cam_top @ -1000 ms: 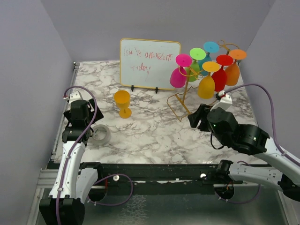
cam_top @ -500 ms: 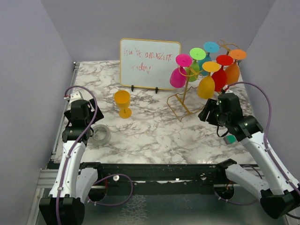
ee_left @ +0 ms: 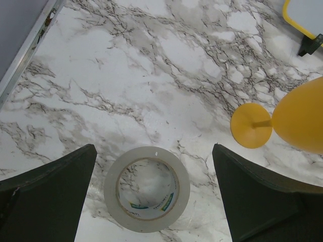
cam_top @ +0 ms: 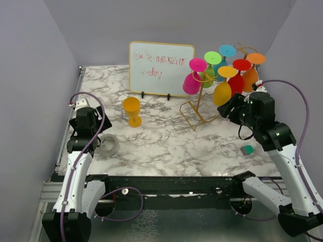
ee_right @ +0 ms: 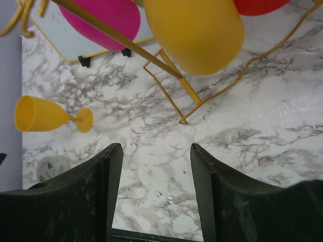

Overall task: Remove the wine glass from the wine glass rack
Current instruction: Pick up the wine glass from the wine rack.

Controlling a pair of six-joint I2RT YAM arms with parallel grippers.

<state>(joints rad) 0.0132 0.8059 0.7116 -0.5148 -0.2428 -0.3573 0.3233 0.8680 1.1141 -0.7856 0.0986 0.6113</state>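
My right gripper rises and tilts toward the flat foot of the yellow-orange glass next. It closes on the foot's edge, since the glass hangs foot uppermost.
The gold wire wine glass rack (cam_top: 197,108) stands at the back right with several coloured glasses hanging bowl-down from it. Among them are a magenta glass (cam_top: 192,83), a yellow-orange wine glass (cam_top: 222,93) and a red one (cam_top: 236,83). My right gripper (cam_top: 225,110) hovers open and empty just in front of and below the yellow-orange glass (ee_right: 194,30), apart from it. In the right wrist view the gripper (ee_right: 156,151) shows bare table between its fingers, with the rack's rail (ee_right: 171,75) above. My left gripper (ee_left: 154,147) is wide open above a tape roll (ee_left: 110,189).
A yellow glass (cam_top: 132,111) stands upright on the table left of centre. The white dry-erase board (cam_top: 161,68) stands at the back. The tape roll (cam_top: 107,144) lies by the left arm. A small green block (cam_top: 247,149) lies near the right arm.
My right arm has swung back and to the right, lifting toward the hanging glasses and uncovering the green block. The left arm has not moved.
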